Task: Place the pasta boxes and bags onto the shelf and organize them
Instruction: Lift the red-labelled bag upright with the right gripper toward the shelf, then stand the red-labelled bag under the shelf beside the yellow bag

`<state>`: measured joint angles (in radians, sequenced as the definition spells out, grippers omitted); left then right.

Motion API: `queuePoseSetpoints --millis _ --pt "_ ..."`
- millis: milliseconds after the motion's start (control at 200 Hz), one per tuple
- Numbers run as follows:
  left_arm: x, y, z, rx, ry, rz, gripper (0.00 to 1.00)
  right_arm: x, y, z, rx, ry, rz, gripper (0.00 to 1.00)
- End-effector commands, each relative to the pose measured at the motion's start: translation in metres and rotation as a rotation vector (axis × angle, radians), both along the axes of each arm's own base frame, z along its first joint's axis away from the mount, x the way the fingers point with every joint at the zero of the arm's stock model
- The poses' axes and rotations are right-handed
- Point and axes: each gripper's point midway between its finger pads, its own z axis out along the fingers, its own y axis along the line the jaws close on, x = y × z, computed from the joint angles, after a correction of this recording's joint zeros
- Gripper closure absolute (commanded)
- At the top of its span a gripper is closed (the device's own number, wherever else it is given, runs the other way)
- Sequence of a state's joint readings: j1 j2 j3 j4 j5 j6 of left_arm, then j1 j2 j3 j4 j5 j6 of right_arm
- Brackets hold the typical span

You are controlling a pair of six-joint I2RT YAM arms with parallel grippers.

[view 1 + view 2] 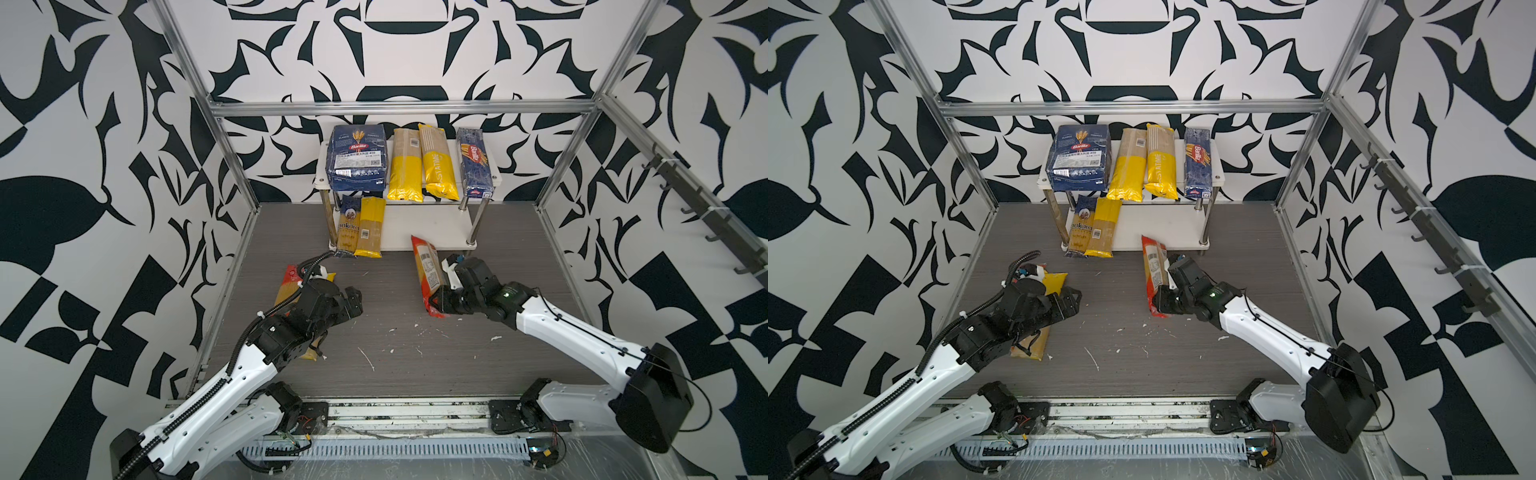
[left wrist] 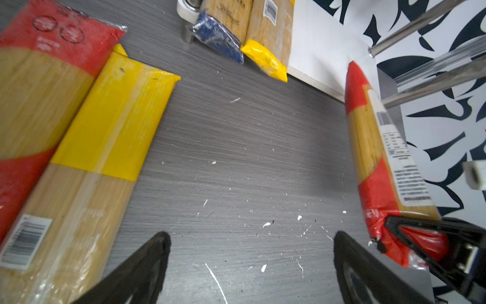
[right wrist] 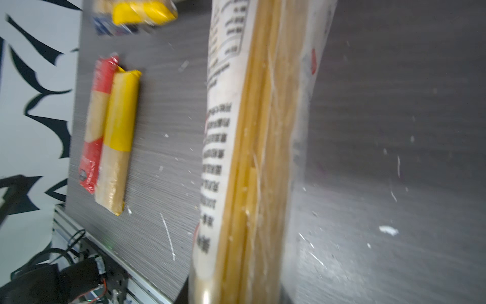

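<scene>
The bag moves outward in my right gripper next, for release on the bare board [image 1: 396, 229] beside the lower yellow bag. That spot lies outward of the gripper.
My right gripper [image 1: 437, 302] is shut on the lower end of a red-and-clear spaghetti bag [image 1: 428, 272], held tilted just in front of the shelf's lower board [image 1: 428, 228]. In the right wrist view that bag [image 3: 252, 158] fills the middle. My left gripper [image 2: 252, 237] hangs open over bare table. Beside it on the table lie a red bag [image 2: 39, 79] and a yellow bag [image 2: 105, 131]. The top board carries the wide Barilla box [image 1: 357, 160], two yellow bags [image 1: 406, 166], [image 1: 436, 164] and the narrow Barilla box [image 1: 476, 162]. The ankara bag [image 1: 348, 232] and a yellow bag [image 1: 370, 228] lie on the lower board's left.
Aluminium frame rails [image 1: 399, 109] run above and beside the shelf. A chrome post [image 1: 473, 224] stands at the shelf's front right, close to the held bag's top. White crumbs [image 1: 365, 357] are scattered over the grey table. The lower board's right half is bare.
</scene>
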<state>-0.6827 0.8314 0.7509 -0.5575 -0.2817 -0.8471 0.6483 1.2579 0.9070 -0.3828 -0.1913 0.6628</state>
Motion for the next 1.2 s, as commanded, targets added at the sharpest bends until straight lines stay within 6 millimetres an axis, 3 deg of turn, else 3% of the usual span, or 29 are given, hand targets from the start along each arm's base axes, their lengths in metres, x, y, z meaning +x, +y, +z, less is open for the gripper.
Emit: queuePoseSetpoints --millis 0,145,285,485,670,840,1000,1195 --pt "0.008 0.001 0.011 -0.003 -0.028 -0.017 0.01 0.038 0.024 0.087 0.137 -0.289 0.048 0.93" --pt "0.015 0.006 0.004 -0.005 -0.017 -0.011 0.00 0.070 0.029 0.076 0.125 -0.278 0.021 0.92" --pt "0.021 0.012 -0.004 -0.010 -0.009 -0.005 0.00 0.112 0.047 0.065 0.134 -0.297 -0.005 0.92" --pt "0.026 0.021 -0.009 -0.019 0.011 0.009 0.00 0.173 0.067 0.064 0.131 -0.347 -0.060 0.92" --pt "0.029 0.028 -0.012 -0.013 0.013 0.018 0.01 0.210 0.083 0.053 0.127 -0.328 -0.076 0.91" --pt "0.034 0.032 -0.016 -0.016 0.027 0.020 0.00 0.232 0.095 0.041 0.132 -0.299 -0.085 0.87" --pt "0.034 0.034 -0.021 -0.020 0.035 0.024 0.00 0.236 0.106 0.032 0.160 -0.256 -0.070 0.60" --pt "0.031 0.040 -0.024 -0.024 0.038 0.038 0.01 0.229 0.106 0.025 0.167 -0.211 -0.070 0.47"
